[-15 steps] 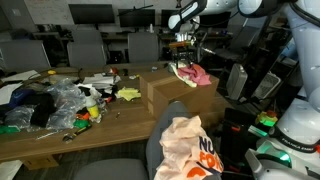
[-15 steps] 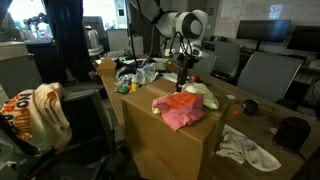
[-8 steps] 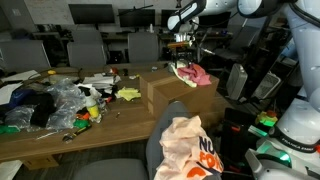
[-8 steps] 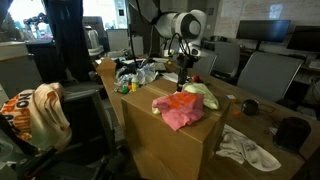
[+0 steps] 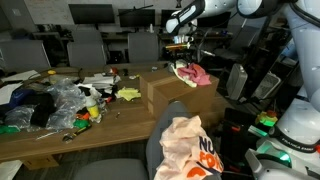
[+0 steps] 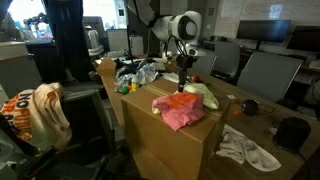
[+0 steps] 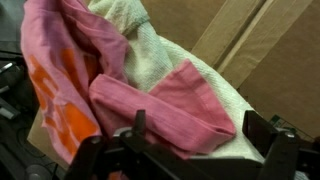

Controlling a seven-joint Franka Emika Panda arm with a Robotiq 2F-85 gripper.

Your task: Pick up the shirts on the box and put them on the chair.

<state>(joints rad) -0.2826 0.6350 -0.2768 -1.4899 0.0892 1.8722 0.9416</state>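
Note:
My gripper will move down next onto the pink shirt's fold (image 5: 190, 73) (image 7: 190, 117), because the fold is between my fingers.
A pink shirt (image 6: 178, 110) lies crumpled on top of the cardboard box (image 6: 165, 145), with a pale cream-green shirt (image 6: 199, 96) beside and under it. Both show in an exterior view (image 5: 196, 74) and fill the wrist view, pink (image 7: 150, 95) over cream (image 7: 160, 50). My gripper (image 6: 182, 80) hangs open just above the shirts, holding nothing; its fingertips (image 7: 262, 128) straddle the pink fold. An orange-and-white shirt (image 5: 190, 148) is draped on the chair back (image 5: 165, 122), also in an exterior view (image 6: 38, 112).
A long wooden table (image 5: 60, 135) carries a heap of plastic bags and toys (image 5: 50, 102). A white cloth (image 6: 248, 148) and dark cup (image 6: 250, 106) lie on the desk by the box. Office chairs (image 5: 100, 45) and monitors stand behind.
The arm has shifted slightly to the left above the box in an exterior view; the shirts have not moved.

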